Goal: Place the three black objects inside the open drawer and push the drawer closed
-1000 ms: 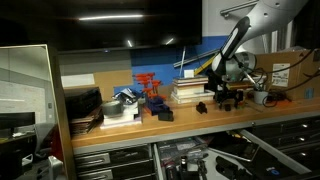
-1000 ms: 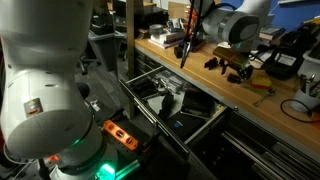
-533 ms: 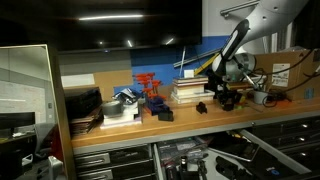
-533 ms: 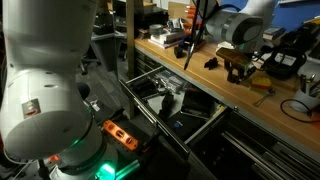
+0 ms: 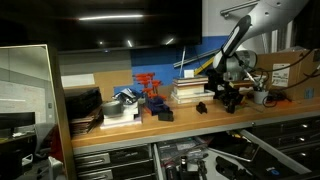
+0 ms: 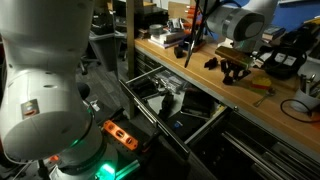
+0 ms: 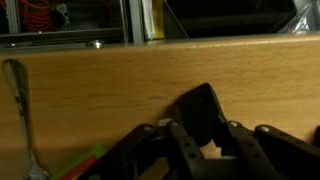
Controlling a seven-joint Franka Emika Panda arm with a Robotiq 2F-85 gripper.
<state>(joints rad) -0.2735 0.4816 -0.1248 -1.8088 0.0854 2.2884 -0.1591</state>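
Note:
The block goes back over the open drawer's pale bottom next and down for release, since the drawer's bottom lies below my gripper, back past the bench edge.
My gripper is shut on a black object, which stands between the fingers against the wooden benchtop. In both exterior views the gripper hangs low over the bench at its right part, and the held piece is mostly hidden by the fingers. A second black object lies loose on the bench just beside the gripper. The open drawer juts out below the bench edge and holds several dark items.
A red rack, a stack of books and a cardboard box stand on the bench. A thin metal tool lies at the left in the wrist view. A large white machine body fills the foreground.
The jaws have closed from wide open onto the black object. The arm itself has barely moved.

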